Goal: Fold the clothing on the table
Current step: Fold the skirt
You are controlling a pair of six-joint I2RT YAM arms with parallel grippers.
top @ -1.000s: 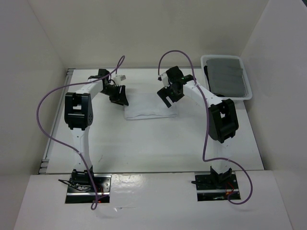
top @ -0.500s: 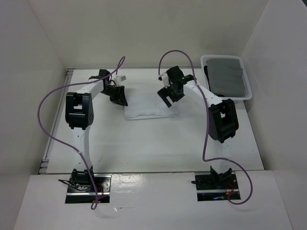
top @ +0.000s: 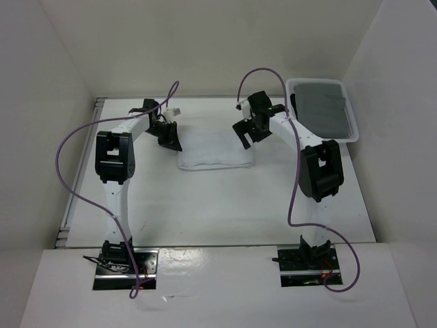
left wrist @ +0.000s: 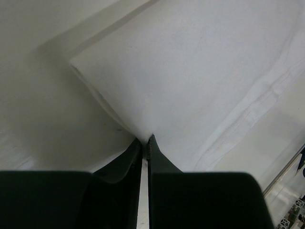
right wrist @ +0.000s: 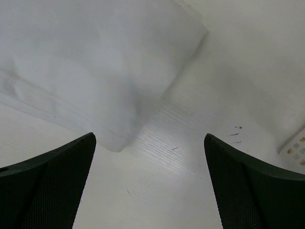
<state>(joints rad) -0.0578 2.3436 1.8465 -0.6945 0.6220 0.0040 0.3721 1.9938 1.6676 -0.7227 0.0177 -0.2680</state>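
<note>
My right gripper should move down next until the clothing's side edge by its near corner (top: 250, 155) (right wrist: 142, 118) is between its open fingers, because my left gripper is pinching the clothing's opposite edge.
The clothing (top: 214, 152) is a white folded rectangle lying on the table (top: 218, 205) between my two arms. My left gripper (top: 172, 142) is at its left edge. In the left wrist view the jaws (left wrist: 145, 140) are pinched together on the fabric's (left wrist: 190, 76) near edge. My right gripper (top: 244, 134) hovers at the cloth's back right corner, open. In the right wrist view its fingers (right wrist: 148, 137) stand wide apart over bare tabletop (right wrist: 214, 95), with the clothing's corner (right wrist: 86, 62) just ahead on the left and nothing between them.
A white plastic basket (top: 295, 83) holding a dark grey cloth (top: 321, 106) stands at the back right, close behind the right arm. White walls enclose the table on the left, back and right. Purple cables loop over both arms.
My left jaws have closed onto the clothing's left edge. My right gripper has drawn back and to the right, off the cloth, and stayed open.
</note>
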